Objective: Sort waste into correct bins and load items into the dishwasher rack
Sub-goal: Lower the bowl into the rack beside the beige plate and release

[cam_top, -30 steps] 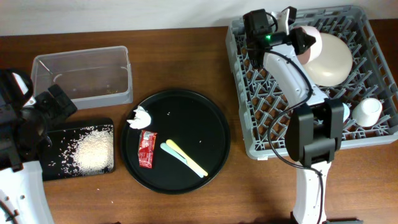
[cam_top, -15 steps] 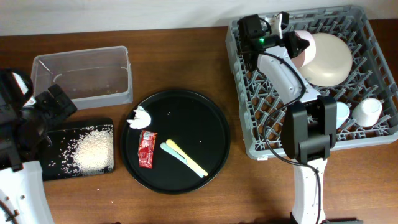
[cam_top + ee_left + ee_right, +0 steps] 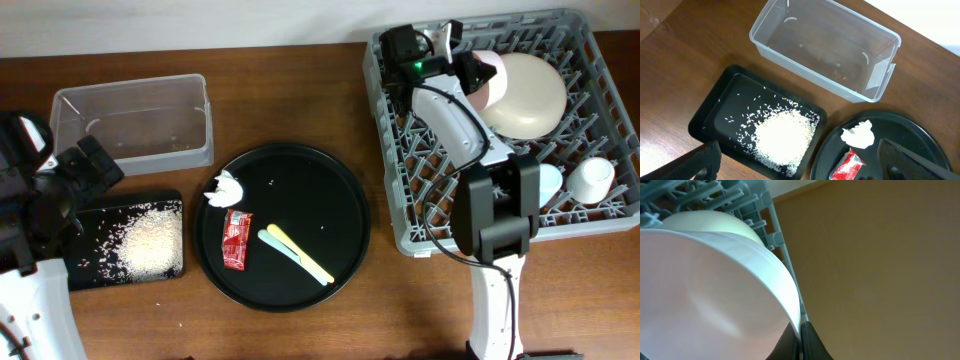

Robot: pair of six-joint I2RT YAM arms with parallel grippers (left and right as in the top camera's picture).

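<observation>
The robot's right gripper should next move clear of the cream plate (image 3: pixel 530 95), over the rack's open wires to its left in the overhead view, and let go of the bowl's rim.
My right gripper (image 3: pixel 476 72) is shut on the rim of the small pinkish-white bowl (image 3: pixel 489 70) at the back of the grey dishwasher rack (image 3: pixel 600 215). In the right wrist view the bowl (image 3: pixel 705 285) fills the left side, with its edge pinched between the dark fingertips (image 3: pixel 812 345). The cream plate (image 3: pixel 530 95) leans just to the right of it. A white cup (image 3: pixel 590 178) and a light-blue cup (image 3: pixel 546 180) sit in the rack's front right. My left gripper (image 3: pixel 805 167) hangs open above the black tray of rice (image 3: pixel 782 137). The tissue (image 3: pixel 226 189), red sachet (image 3: pixel 236 240) and yellow (image 3: pixel 305 256) and green (image 3: pixel 272 240) utensils lie on the round tray.
The clear tub (image 3: pixel 135 125) stands at the back left, the shallow black tray (image 3: pixel 90 275) in front of it. The large round black tray (image 3: pixel 325 195) lies in the middle, between them and the rack. My right arm reaches over the rack's left half.
My right gripper has shifted slightly left and to the front with the bowl in it. The left arm has stayed still.
</observation>
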